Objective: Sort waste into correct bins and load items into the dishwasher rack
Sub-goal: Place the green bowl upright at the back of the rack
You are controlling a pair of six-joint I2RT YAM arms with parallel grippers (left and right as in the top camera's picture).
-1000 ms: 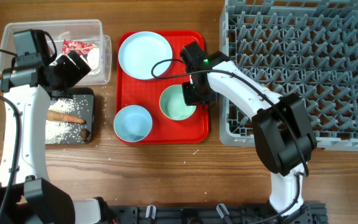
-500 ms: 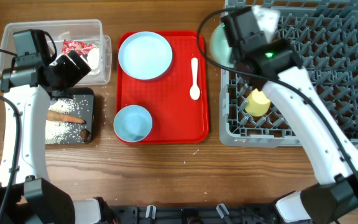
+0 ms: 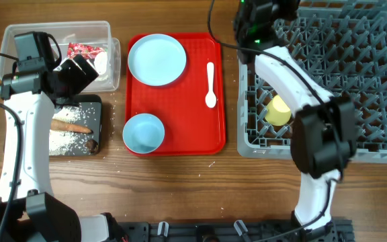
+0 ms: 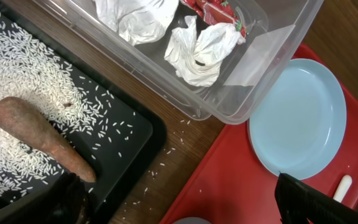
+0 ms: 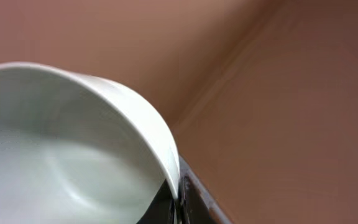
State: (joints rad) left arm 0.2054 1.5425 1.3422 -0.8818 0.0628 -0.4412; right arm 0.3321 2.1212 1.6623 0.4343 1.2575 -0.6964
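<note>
My right gripper moves down to the rack's far corner by the red tray (image 3: 180, 144) next, as that corner lies below it, to release the bowl clear of the yellow cup.
My right gripper (image 5: 178, 198) is shut on the rim of the pale green bowl (image 5: 61, 155), held tilted up high. In the overhead view the gripper (image 3: 261, 13) is at the far left corner of the grey dishwasher rack (image 3: 328, 144), and the bowl is hidden. A yellow cup (image 3: 279, 111) lies in the rack. The blue plate (image 3: 156, 59), blue bowl (image 3: 144, 132) and white spoon (image 3: 210, 84) lie on the red tray (image 3: 180, 144). My left gripper (image 3: 79, 70) is open and empty (image 4: 185, 211) between the clear tub (image 3: 19, 33) and the black tray (image 3: 99, 107).
The tub holds the red wrapper (image 4: 219, 9) and white tissue (image 4: 201, 46). The black tray holds rice (image 4: 17, 56), the brown carrot (image 4: 39, 134) and a brown lump (image 3: 91, 143). Stray rice grains (image 4: 176, 124) lie on the wood by the tray.
My right gripper lifted the green bowl off the red tray, carried it to the rack's left edge, then up to the far corner. The left arm has not moved.
</note>
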